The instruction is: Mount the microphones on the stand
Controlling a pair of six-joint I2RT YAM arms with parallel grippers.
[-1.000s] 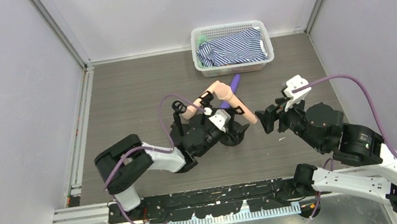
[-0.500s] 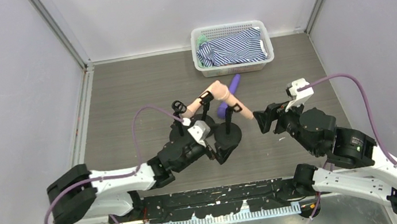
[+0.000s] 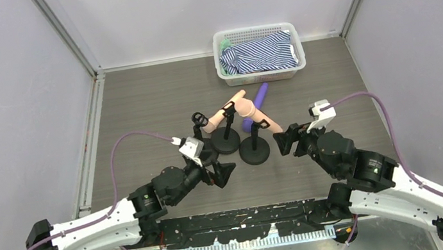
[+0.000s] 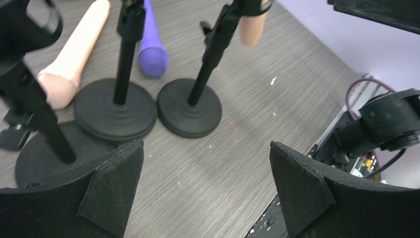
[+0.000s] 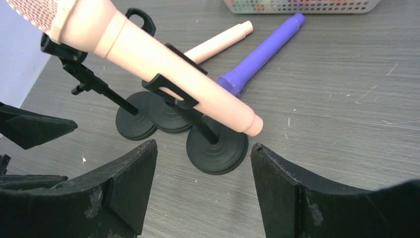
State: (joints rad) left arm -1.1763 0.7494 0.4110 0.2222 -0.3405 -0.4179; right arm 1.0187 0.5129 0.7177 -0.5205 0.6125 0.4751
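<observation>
The robot's right gripper will next go down to the left in the top view, then move outward onto the stand's post under the tilted microphone's clip (image 3: 255,137) (image 5: 197,121).
Three black stands stand mid-table. The right stand (image 3: 254,150) holds a peach-pink microphone (image 3: 260,117) in its clip, tilted; it also shows in the right wrist view (image 5: 163,74). A second peach-pink microphone (image 3: 225,111) is crossed by the middle stand's (image 3: 226,142) clip. The purple microphone (image 3: 257,103) lies on the table behind them. The left stand (image 3: 198,121) has an empty clip. My left gripper (image 3: 222,173) is open and empty, near-left of the stands (image 4: 205,148). My right gripper (image 3: 285,140) is open and empty, just right of the right stand (image 5: 203,146).
A white basket (image 3: 256,32) with striped cloth stands at the back, behind the stands. Grey walls close in both sides. The metal rail with the arm bases (image 3: 231,220) runs along the near edge.
My left gripper has pulled back from the stands toward the near left. My right gripper has moved a little nearer and leftward. The microphones and stands stay put.
</observation>
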